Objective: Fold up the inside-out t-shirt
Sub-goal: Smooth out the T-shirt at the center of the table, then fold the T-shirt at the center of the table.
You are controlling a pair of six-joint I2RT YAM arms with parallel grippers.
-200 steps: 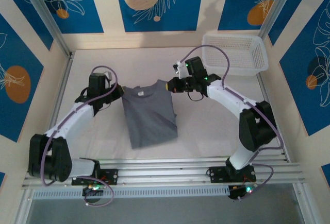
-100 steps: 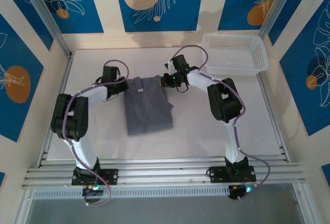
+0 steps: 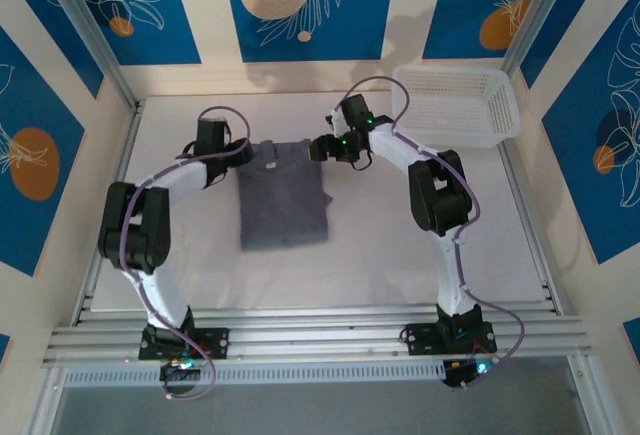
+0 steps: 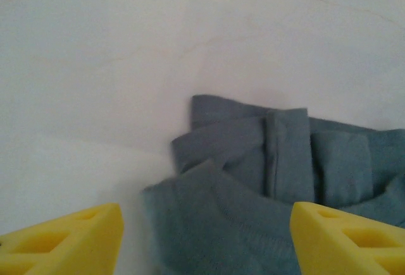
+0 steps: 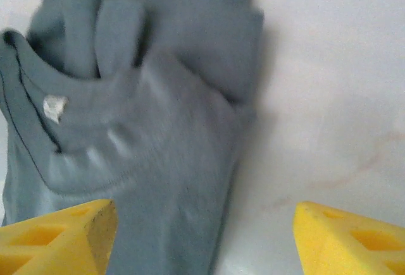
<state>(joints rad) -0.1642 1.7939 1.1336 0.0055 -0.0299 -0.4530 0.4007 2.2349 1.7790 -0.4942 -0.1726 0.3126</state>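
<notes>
My right gripper lowers toward the t-shirt's collar next, onto the shoulder fold [image 3: 301, 152] [image 5: 163, 78] beside it, below the gripper's open fingers, since one finger hangs over bare table.
The slate-grey t-shirt [image 3: 283, 193] lies on the table as a narrow folded rectangle, collar end at the far side. My left gripper [image 3: 243, 155] is at its far-left corner, open, yellow fingers [image 4: 69, 237] wide apart over the collar edge [image 4: 240, 218]. At the far-right corner sits my right gripper [image 3: 318, 149], also open, its fingers [image 5: 57, 234] straddling the shirt's right edge [image 5: 158, 148]. A small white tag [image 5: 54, 107] shows inside the collar. Neither gripper holds cloth.
A white plastic basket [image 3: 455, 105] stands at the back right of the white table [image 3: 400, 245]. Metal frame posts and blue patterned walls enclose the table. Bare table surface lies in front of and to the right of the shirt.
Both arms reached farther over the table to the shirt's far corners. The shirt has shifted toward the far side and looks squarer; both grippers now stand open over its collar end.
</notes>
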